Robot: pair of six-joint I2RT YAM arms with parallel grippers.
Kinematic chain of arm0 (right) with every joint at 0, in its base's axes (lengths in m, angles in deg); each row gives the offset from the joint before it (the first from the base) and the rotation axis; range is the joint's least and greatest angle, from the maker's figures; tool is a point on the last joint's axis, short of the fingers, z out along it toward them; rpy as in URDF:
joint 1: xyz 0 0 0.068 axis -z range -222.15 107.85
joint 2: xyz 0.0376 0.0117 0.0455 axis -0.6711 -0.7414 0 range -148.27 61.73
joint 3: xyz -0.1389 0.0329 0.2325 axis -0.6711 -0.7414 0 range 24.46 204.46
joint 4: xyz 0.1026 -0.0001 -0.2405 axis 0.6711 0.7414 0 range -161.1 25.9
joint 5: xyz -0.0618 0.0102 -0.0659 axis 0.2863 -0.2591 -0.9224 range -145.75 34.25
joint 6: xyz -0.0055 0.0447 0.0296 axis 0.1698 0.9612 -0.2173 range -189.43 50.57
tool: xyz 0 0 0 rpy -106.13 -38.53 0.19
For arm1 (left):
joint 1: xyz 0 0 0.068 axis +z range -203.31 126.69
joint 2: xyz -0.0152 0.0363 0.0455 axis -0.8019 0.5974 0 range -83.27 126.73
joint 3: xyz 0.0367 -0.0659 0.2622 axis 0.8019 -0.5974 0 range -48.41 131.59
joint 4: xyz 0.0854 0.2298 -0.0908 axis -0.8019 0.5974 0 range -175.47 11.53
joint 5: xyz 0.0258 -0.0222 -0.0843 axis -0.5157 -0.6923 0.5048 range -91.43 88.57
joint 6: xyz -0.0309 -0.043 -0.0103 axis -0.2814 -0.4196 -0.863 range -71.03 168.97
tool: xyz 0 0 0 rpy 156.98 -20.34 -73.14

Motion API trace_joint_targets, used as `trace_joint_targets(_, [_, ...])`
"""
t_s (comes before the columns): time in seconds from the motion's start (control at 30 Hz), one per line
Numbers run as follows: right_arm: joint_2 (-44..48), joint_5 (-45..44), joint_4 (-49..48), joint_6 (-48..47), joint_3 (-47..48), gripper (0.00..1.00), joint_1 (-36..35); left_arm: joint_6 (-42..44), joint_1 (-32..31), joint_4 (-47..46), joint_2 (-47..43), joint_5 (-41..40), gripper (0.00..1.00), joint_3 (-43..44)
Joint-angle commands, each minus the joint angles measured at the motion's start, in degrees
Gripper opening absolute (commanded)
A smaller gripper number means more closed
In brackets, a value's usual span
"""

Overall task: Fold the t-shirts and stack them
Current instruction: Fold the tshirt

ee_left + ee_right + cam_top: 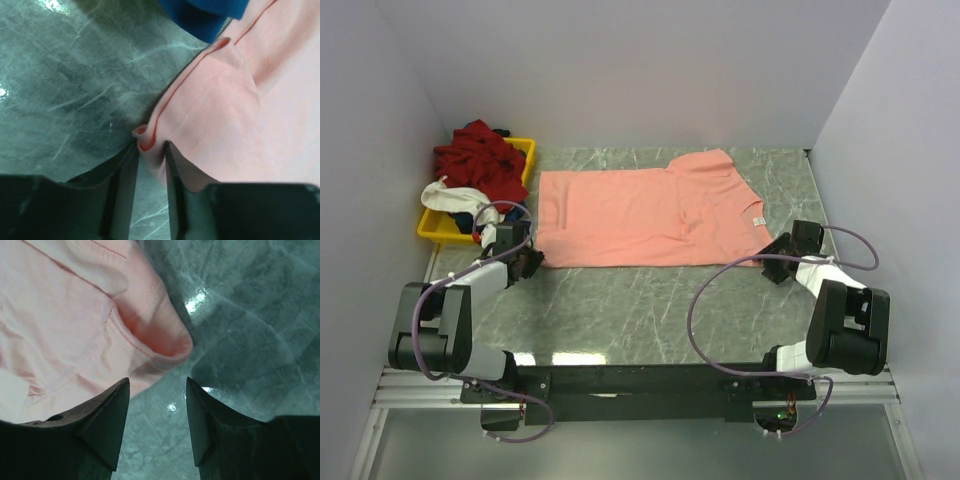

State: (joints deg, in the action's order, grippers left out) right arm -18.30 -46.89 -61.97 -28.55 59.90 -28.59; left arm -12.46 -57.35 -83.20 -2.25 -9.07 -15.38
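My right gripper will edge onto the pink sleeve opening (160, 342), which lies just ahead of its fingertips, and close, since bare table shows between its open fingers.
A salmon-pink t-shirt (640, 215) lies spread flat on the marble table, its small white label (757, 221) at the right end. My left gripper (527, 258) sits at the shirt's near-left corner. In the left wrist view that hemmed corner (150, 137) is bunched between the two fingers of the left gripper (151, 145), which press on it from both sides. My right gripper (775, 262) stands at the shirt's near-right end. In the right wrist view the right gripper (157, 385) is open, with bare table between its fingers and a pink sleeve opening (160, 342) just ahead.
A yellow tray (432, 232) at the far left holds a dark red shirt (480, 160), a white one (450, 195) and a blue one (205, 15), close to my left gripper. White walls close in the table on three sides.
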Motion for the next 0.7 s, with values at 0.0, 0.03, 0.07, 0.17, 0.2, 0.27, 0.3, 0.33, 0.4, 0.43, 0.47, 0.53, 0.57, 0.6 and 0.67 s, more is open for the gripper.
trace_joint_targets(0.0, [-1.53, -2.71, -3.23, 0.25, 0.42, 0.54, 0.5, 0.17, 0.17, 0.99, 1.51, -1.15, 0.3, -1.4])
trace_joint_targets(0.03, [-1.71, -2.88, -3.67, 0.25, 0.94, 0.53, 0.5, 0.26, 0.17, 0.9, 1.69, -1.24, 0.27, -1.31])
trace_joint_targets(0.07, [-2.06, -2.89, -3.85, 0.25, 1.21, 0.51, 0.5, 0.43, 0.17, 0.99, 1.78, -1.32, 0.25, -1.13])
trace_joint_targets(0.17, [-3.29, -2.1, -4.29, 0.51, 2.61, 0.39, 0.59, 0.7, 0.17, 1.34, 2.13, -1.15, 0.15, -0.26])
trace_joint_targets(0.2, [-3.73, -2.1, -4.2, 0.51, 2.96, 0.37, 0.5, 0.78, 0.17, 1.34, 2.31, -1.06, 0.12, 0.01])
trace_joint_targets(0.27, [-4.08, -2.53, -3.5, 0.43, 4.46, 0.26, 0.5, 0.96, 0.08, 1.95, 2.05, -1.06, 0.01, 0.71])
trace_joint_targets(0.3, [-3.91, -2.71, -3.33, 0.43, 4.81, 0.2, 0.59, 0.87, 0.08, 2.22, 1.87, -1.06, 0.01, 0.89])
trace_joint_targets(0.33, [-3.73, -2.8, -2.72, 0.25, 5.51, 0.13, 0.59, 0.96, 0.08, 2.48, 1.43, -1.15, 0.01, 1.06])
trace_joint_targets(0.4, [-2.77, -2.8, -2.01, 0.34, 6.3, 0.06, 0.5, 1.14, -0.01, 3.36, 0.82, -1.41, 0.01, 1.59])
trace_joint_targets(0.43, [-2.15, -2.54, -1.05, 0.16, 7.09, 0.02, 0.5, 1.22, -0.01, 3.88, -0.06, -1.67, 0.01, 1.94])
trace_joint_targets(0.47, [-1.37, -2.36, -0.69, 0.16, 7.36, 0.0, 0.5, 1.48, -0.1, 5.2, -0.59, -1.94, 0.01, 2.55])
trace_joint_targets(0.53, [1.36, -1.66, 1.06, 0.16, 8.23, 0.0, 0.5, 1.66, -0.1, 6.78, -2.43, -2.9, 0.01, 3.43])
trace_joint_targets(0.57, [2.41, -1.22, 1.68, 0.07, 8.5, 0.0, 0.5, 2.19, -0.1, 7.66, -3.22, -3.26, 0.01, 4.31])
trace_joint_targets(0.6, [4.68, -0.87, 2.21, 0.25, 8.85, 0.0, 0.59, 2.36, -0.19, 9.24, -4.1, -4.04, 0.0, 4.75])
trace_joint_targets(0.67, [7.16, -0.25, 4.14, 0.25, 9.99, 0.0, 0.59, 2.72, -0.1, 11.18, -6.91, -4.92, 0.01, 6.24])
